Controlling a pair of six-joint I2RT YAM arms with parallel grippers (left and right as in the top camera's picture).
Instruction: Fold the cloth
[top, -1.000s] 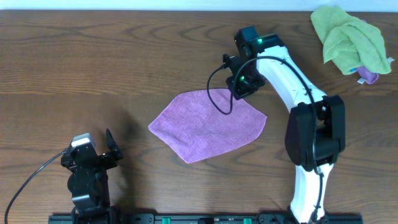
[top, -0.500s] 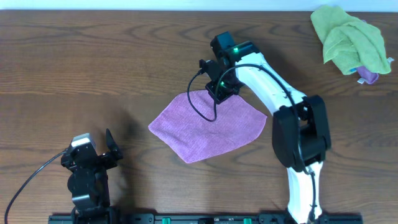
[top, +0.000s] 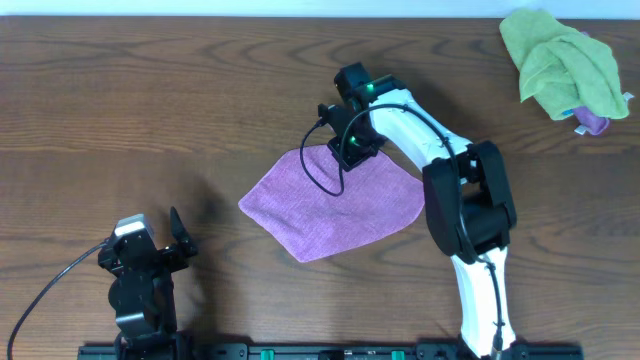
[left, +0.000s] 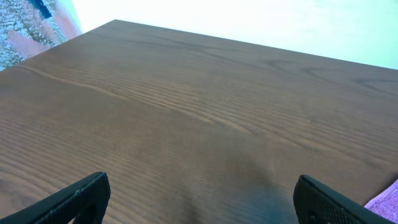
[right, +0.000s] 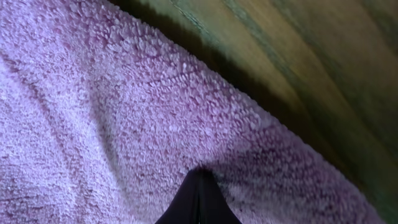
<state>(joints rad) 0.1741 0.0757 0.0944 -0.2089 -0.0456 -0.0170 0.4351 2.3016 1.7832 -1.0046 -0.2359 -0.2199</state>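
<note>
The bare tabletop is outward and to the left in the overhead view, so my right gripper should slide the far edge there next, pressing it down with its shut tips, and then lift off it.
A purple cloth (top: 335, 205) lies flat on the wooden table, spread out as a rough diamond. My right gripper (top: 350, 143) is at the cloth's upper edge. In the right wrist view its fingers (right: 198, 198) are shut together, their tips touching the purple cloth (right: 124, 124) just inside its edge. My left gripper (left: 199, 199) is open and empty over bare table at the front left, left of the cloth; it also shows in the overhead view (top: 172, 235). A corner of the cloth (left: 385, 202) shows at the right edge of the left wrist view.
A crumpled green cloth (top: 562, 62) with a bit of purple under it lies at the far right corner. A black cable (top: 325, 172) from the right arm hangs over the purple cloth. The table's far edge runs along the top.
My right gripper has moved left along the cloth's upper edge, from the top right side to near the top corner. The cloth has kept its shape. The left arm has not moved.
</note>
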